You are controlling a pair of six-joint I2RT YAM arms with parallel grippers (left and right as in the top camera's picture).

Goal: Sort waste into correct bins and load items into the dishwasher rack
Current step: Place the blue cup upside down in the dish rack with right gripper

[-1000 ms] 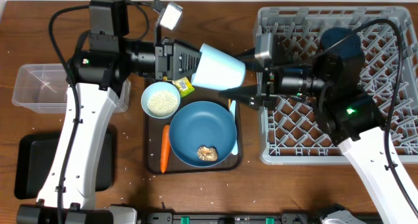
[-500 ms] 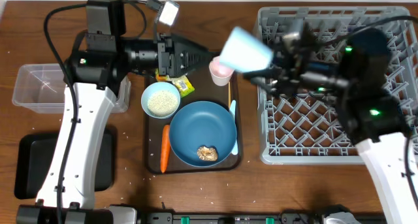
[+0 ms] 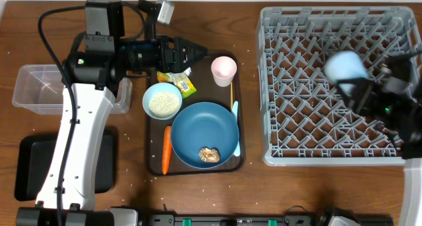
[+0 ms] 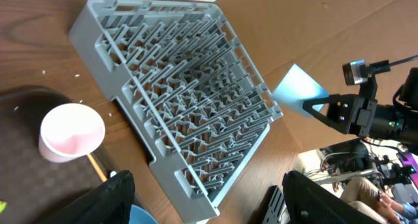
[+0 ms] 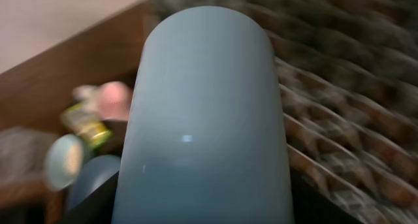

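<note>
My right gripper will next move its cup to the right in the overhead view, back and down onto the rack's near part [image 3: 363, 125], where the rack's wires are empty.
My right gripper [image 3: 359, 87] is shut on the light-blue cup [image 3: 344, 66] and holds it above the middle of the grey dishwasher rack [image 3: 300, 28]; the cup fills the right wrist view [image 5: 206, 113]. My left gripper [image 3: 198, 53] is open and empty above the back of the dark-brown tray [image 3: 241, 130]. On the tray lie the pink cup [image 3: 223, 69], the yellow-green wrapper [image 3: 184, 85], the pale-blue bowl [image 3: 162, 101] with rice, the big blue plate [image 3: 204, 124] with a brown food lump [image 3: 210, 154], the carrot [image 3: 167, 149], the spoon [image 3: 235, 111] and chopsticks [image 3: 231, 93].
A clear plastic tub [image 3: 39, 87] stands at the left edge, a black tray [image 3: 33, 167] in front of it. Loose rice grains [image 3: 132, 167] lie on the wooden table. The left arm [image 3: 86, 120] spans the table's left part.
The right gripper has carried the light-blue cup from the tray's back edge rightward to over the rack. The left gripper, open, has drawn slightly left.
</note>
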